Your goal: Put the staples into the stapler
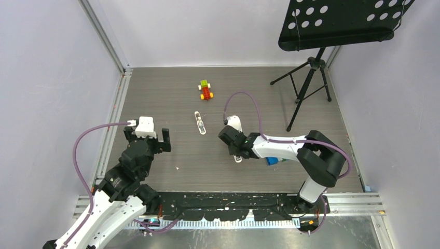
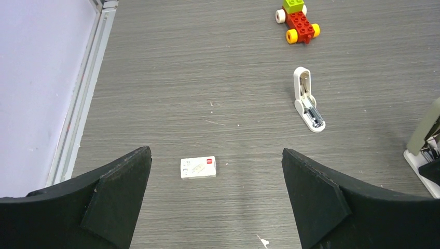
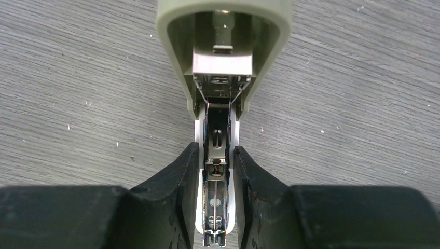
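Note:
The tabletop beside the stubby all-white object is bare, so the robot's right gripper should next move outward and to the left in the top view and release the stapler there.
The stapler lies open: its grey-beige top is swung up, and the metal magazine on the white base is exposed. My right gripper is shut on that base, one finger on each side. In the top view the stapler sits mid-table in my right gripper. Its edge shows at the right of the left wrist view. The staples' small white carton with a red mark lies flat on the table. My left gripper hovers open above it, fingers wide either side. No loose staples show.
A stubby all-white object with a metal tip lies left of the stapler, also in the left wrist view. A toy brick car sits farther back. A blue-green box lies under my right arm. A music stand stands back right.

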{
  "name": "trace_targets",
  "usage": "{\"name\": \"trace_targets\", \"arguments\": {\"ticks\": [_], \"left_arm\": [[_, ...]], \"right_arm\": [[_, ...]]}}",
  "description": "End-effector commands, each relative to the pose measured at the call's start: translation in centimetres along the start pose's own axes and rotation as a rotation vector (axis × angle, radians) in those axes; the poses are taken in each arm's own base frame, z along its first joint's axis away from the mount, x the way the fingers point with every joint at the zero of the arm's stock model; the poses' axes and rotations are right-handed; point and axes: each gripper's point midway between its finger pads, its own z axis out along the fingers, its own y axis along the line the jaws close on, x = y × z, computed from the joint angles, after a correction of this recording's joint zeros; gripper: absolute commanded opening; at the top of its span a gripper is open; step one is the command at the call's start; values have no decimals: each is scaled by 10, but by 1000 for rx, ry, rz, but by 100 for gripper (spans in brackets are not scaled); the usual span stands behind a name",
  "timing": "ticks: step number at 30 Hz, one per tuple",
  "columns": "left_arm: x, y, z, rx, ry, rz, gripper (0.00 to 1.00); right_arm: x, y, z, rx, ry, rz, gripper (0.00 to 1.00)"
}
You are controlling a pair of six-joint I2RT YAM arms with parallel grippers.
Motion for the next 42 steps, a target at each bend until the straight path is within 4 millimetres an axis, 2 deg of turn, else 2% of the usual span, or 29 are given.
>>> {"name": "trace_targets", "arguments": {"ticks": [1,7,13,19,25,33,42], "left_arm": [[-6,3,3,-22,-23,2,100],[-8,0,2,-8,-30,-12,100],[-10,2,-1,-7,-37,-34,100],[-15,4,-5,-7,-65,-55,100],[-16,8,-7,-19,-71,-59,100],[-16,8,-8,-17,-77,-61,100],[-16,8,-7,-16,-72,-56,100]], "right_arm": [[-31,10,-2,-12,-92,-5,16],[-75,28,3,-17,-158,-57,15],[-120,55,25,-27,-207,-67,15],[-148,63,49,-24,-221,-49,15],[-156,66,68,-30,-206,-42,15],[-151,64,88,-23,-161,-68,15],[-146,71,91,-59,-128,-99,20]]}}
